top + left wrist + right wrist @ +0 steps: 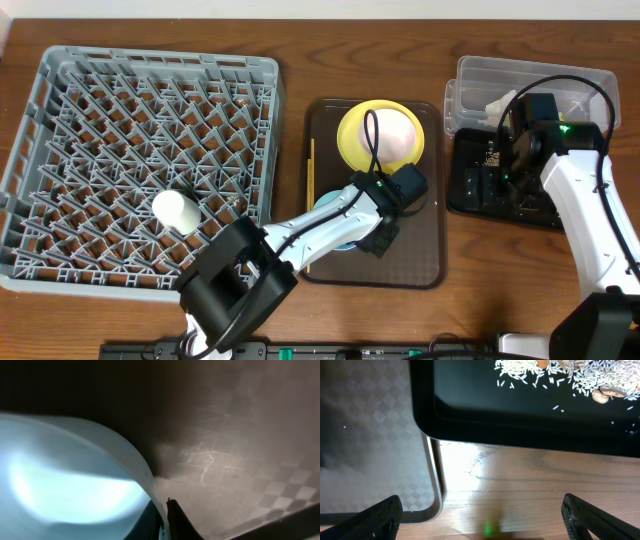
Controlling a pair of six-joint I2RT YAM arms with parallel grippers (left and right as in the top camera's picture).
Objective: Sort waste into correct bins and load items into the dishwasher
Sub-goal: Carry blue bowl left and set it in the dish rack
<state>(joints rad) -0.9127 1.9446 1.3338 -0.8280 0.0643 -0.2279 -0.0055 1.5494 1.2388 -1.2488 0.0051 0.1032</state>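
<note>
I will lift my left gripper, swing outward over the rack's far end (108, 178), empty past the white cup, tilt the bowl on edge and lower it in.
My left gripper (378, 238) is shut on the rim of the light blue bowl (326, 202) on the brown serving tray. In the left wrist view the rim sits between the fingers (167, 512) and the bowl (65, 485) fills the left. The yellow plate (352, 140) holds the white bowl (393, 135). Chopsticks (310, 190) lie along the tray's left edge. The white cup (175, 210) stands in the grey dish rack (60, 80). My right gripper (507, 165) (485, 520) is open and empty over the black tray (470, 190) (520, 415), which holds rice crumbs (590, 377). White tissue (500, 103) lies in the clear tub (590, 80). No snack wrapper shows clearly.
The brown serving tray (425, 260) sits between the rack and the bins; its corner shows in the right wrist view (370, 435). The black tray sits right up against its right edge. My left arm crosses the tray's front.
</note>
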